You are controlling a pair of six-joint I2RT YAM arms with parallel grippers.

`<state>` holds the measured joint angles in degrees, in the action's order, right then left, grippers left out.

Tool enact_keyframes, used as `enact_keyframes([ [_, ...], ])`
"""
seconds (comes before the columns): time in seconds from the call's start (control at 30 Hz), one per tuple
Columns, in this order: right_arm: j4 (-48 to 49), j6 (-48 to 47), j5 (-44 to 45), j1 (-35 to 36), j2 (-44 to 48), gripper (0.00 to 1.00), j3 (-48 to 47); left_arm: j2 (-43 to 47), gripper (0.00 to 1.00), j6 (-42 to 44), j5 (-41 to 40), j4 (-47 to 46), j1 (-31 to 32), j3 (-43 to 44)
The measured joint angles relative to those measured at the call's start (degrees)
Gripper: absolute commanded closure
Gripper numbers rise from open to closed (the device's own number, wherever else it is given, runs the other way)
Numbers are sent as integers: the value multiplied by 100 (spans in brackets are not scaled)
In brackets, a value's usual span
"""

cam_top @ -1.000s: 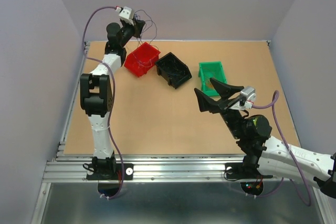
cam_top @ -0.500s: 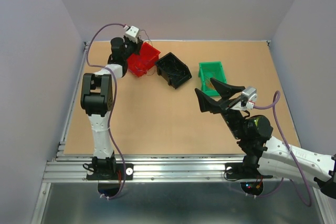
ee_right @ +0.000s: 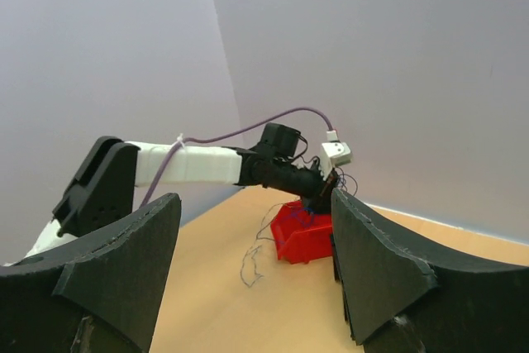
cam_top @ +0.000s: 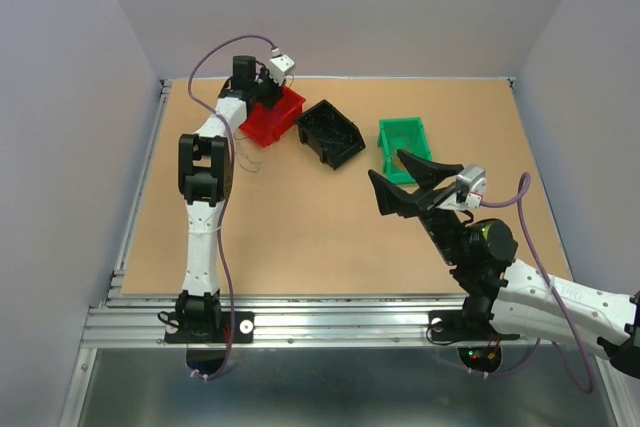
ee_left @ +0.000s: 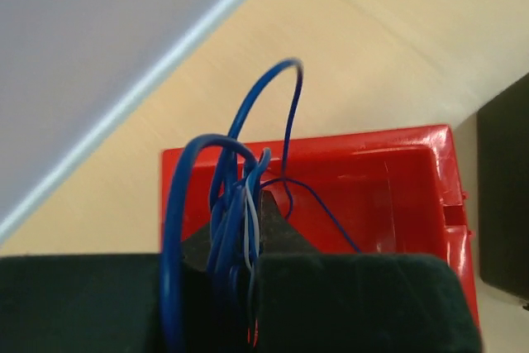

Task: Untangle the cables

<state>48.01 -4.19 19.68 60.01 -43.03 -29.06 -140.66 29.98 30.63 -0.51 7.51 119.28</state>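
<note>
My left gripper will go down into the bin next, moving toward the black bin, and then open, because the blue cable loops reach past the red bin's rim.
My left gripper hangs over the red bin at the back left. In the left wrist view it is shut on a bundle of thin blue cables, with one pale strand among them. The cables loop up above the jaws, and one strand trails into the red bin. A thin strand of the bundle dangles out past the front left of the bin; it also shows in the right wrist view. My right gripper is open and empty, raised over the table near the green bin.
A black bin stands right of the red one, and a green bin further right. The back wall is close behind the red bin. In the right wrist view the left arm reaches over the red bin.
My left gripper has come down from up by the back wall, over the red bin, with the cables in it. The right arm has barely moved.
</note>
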Motion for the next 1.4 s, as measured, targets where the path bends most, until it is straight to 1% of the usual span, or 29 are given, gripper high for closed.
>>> enact_keyframes([
  [0.03, -2, 9, -9, 2, -22, 22, 0, -238, 100, 111, -70, 348, 39, 315],
  [0.07, -2, 11, -9, 0, -42, 22, 0, -348, 100, 168, -120, 535, 66, 437],
  [0.17, -9, 13, -17, 0, -92, 22, 0, -570, 100, 529, -380, 1178, 186, 531],
  [0.23, -17, 13, -20, 2, -92, 22, 0, -586, 100, 654, -535, 1329, 256, 614],
  [0.27, -17, 15, -20, 0, -92, 22, 0, -586, 98, 763, -649, 1506, 304, 688],
  [0.3, -17, 15, -20, 2, -92, 22, 0, -586, 94, 850, -756, 1606, 341, 730],
  [0.33, -17, 15, -22, 2, -94, 22, 0, -586, 88, 887, -826, 1687, 380, 763],
  [0.37, -17, 15, -22, 2, -94, 22, 0, -586, 75, 946, -929, 1803, 409, 815],
  [0.4, -17, 15, -22, 2, -96, 22, 0, -586, 72, 977, -997, 1880, 426, 837],
  [0.57, -26, 15, -20, 2, -151, 22, 0, -535, 62, 1071, -1137, 1943, 468, 809],
  [0.63, -42, 15, -22, 0, -166, 22, 0, -463, 56, 1071, -1174, 2061, 455, 769],
  [0.8, -50, 26, -22, 0, -166, 22, 0, -142, 43, 1058, -1311, 2435, 435, 678],
  [0.87, -52, 44, -22, 0, -164, 22, 0, 94, 40, 1051, -1357, 2500, 426, 584],
  [1.0, -66, 66, -22, 0, -162, 22, 0, 621, 37, 1043, -1403, 2546, 422, 341],
  [1.17, -96, 87, -24, 0, -162, 22, 0, 1154, 37, 1025, -1429, 2568, 402, 258],
  [1.23, -101, 98, -24, 2, -162, 22, 0, 1224, 43, 1021, -1447, 2601, 402, 264],
  [1.27, -103, 98, -24, 0, -162, 22, 0, 1239, 44, 1021, -1460, 2618, 400, 267],
  [1.4, -109, 101, -24, 0, -157, 22, 0, 1226, 44, 1012, -1458, 2765, 400, 267],
])
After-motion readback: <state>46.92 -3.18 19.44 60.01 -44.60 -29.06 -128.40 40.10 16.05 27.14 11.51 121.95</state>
